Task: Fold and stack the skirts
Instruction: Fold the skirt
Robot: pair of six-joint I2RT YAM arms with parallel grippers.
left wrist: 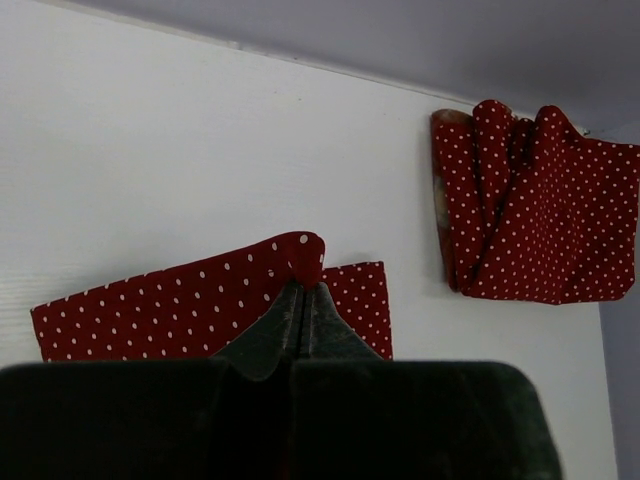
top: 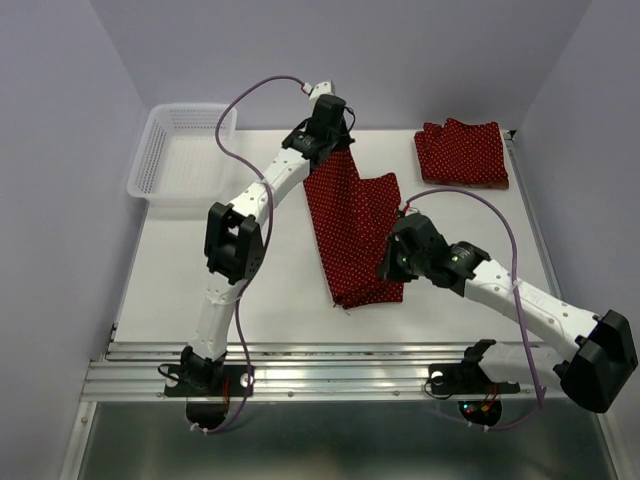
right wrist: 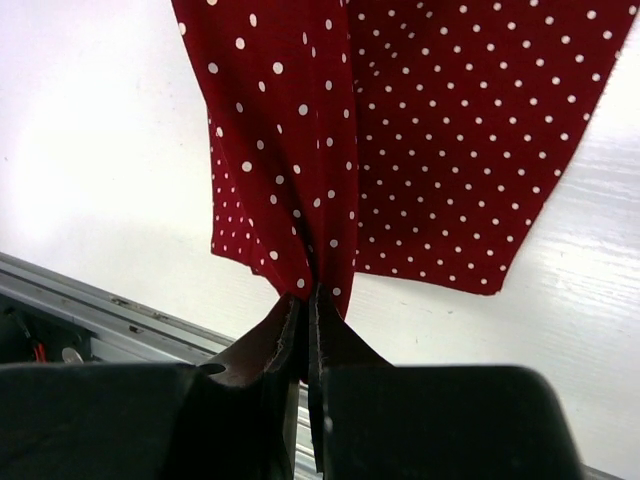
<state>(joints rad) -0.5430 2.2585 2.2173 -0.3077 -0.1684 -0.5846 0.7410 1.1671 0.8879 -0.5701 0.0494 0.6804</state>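
The skirt's far corner (top: 391, 181) (left wrist: 375, 274) lies uncovered, so the left gripper will next come down toward the right in the top view and release the pinched cloth over that corner.
A dark red skirt with tiny white dots (top: 352, 225) lies stretched along the middle of the table, partly lifted. My left gripper (top: 340, 143) is shut on its far end; in the left wrist view (left wrist: 303, 283) a pinch of cloth (left wrist: 303, 256) shows between the tips. My right gripper (top: 396, 262) is shut on its near right edge; the right wrist view (right wrist: 313, 298) shows the skirt (right wrist: 300, 150) hanging from the tips. A folded dotted skirt (top: 461, 152) lies at the far right and also shows in the left wrist view (left wrist: 535, 205). The plaid skirt is mostly out of view, with just its edge showing beneath the folded dotted skirt in the left wrist view.
A white plastic lattice basket (top: 180, 155) stands at the far left corner. A metal rail (top: 330, 365) runs along the table's near edge, with both arm bases on it. Grey walls close in the left, right and back sides.
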